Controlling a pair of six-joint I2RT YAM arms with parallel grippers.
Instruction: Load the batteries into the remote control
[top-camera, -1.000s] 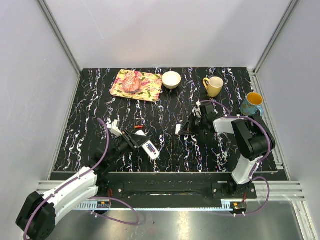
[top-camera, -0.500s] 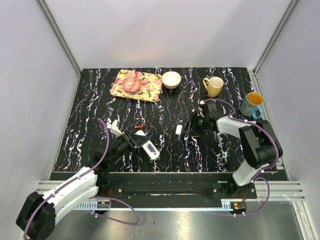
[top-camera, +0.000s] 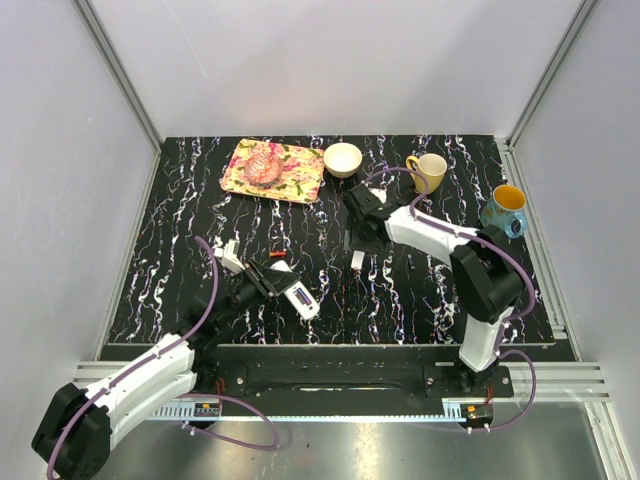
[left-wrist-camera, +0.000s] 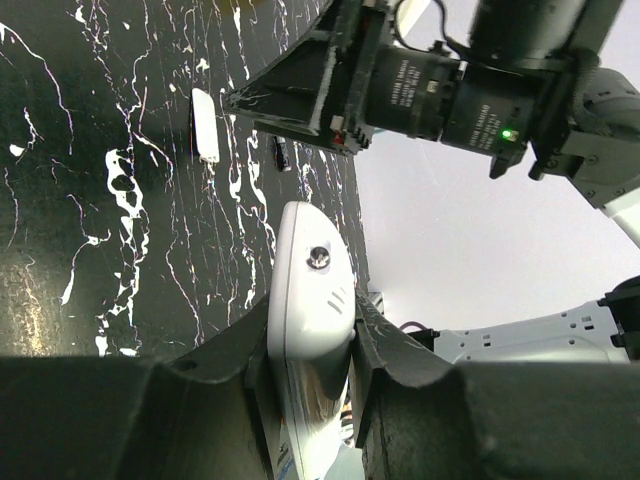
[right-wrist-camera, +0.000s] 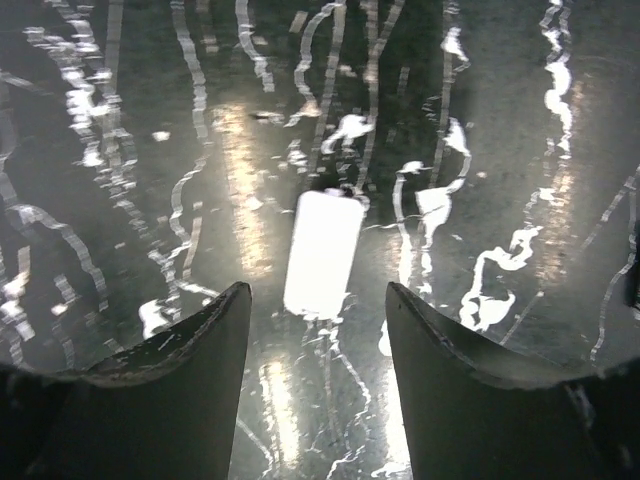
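The cover piece lies flat below and lines up with the gap between the fingers, so my open right gripper lowers over the long edges of the white cover piece (top-camera: 357, 259) (right-wrist-camera: 324, 254) next.
My left gripper (top-camera: 272, 284) is shut on the white remote control (top-camera: 300, 298) and holds it at the near left of the table. In the left wrist view the jaws (left-wrist-camera: 310, 325) clamp the remote's rounded end (left-wrist-camera: 310, 265). A reddish-orange battery (top-camera: 277, 254) lies just beyond that gripper. A dark battery (left-wrist-camera: 283, 152) lies beside the small flat white cover piece (left-wrist-camera: 204, 125). My right gripper (top-camera: 354, 238) is open and empty, just behind the cover piece (top-camera: 357, 259). In the right wrist view the cover (right-wrist-camera: 322, 254) lies just ahead of the gap between the fingertips (right-wrist-camera: 318, 300).
A floral tray (top-camera: 300, 180) with a pink object stands at the back left, next to a white bowl (top-camera: 343, 159). A yellow mug (top-camera: 428, 172) and a blue mug (top-camera: 503, 208) stand at the back right. The table (top-camera: 180, 220) is black marble.
My right gripper has swung left and away from me, from right of the cover piece to just behind it. The left arm and the remote have not moved.
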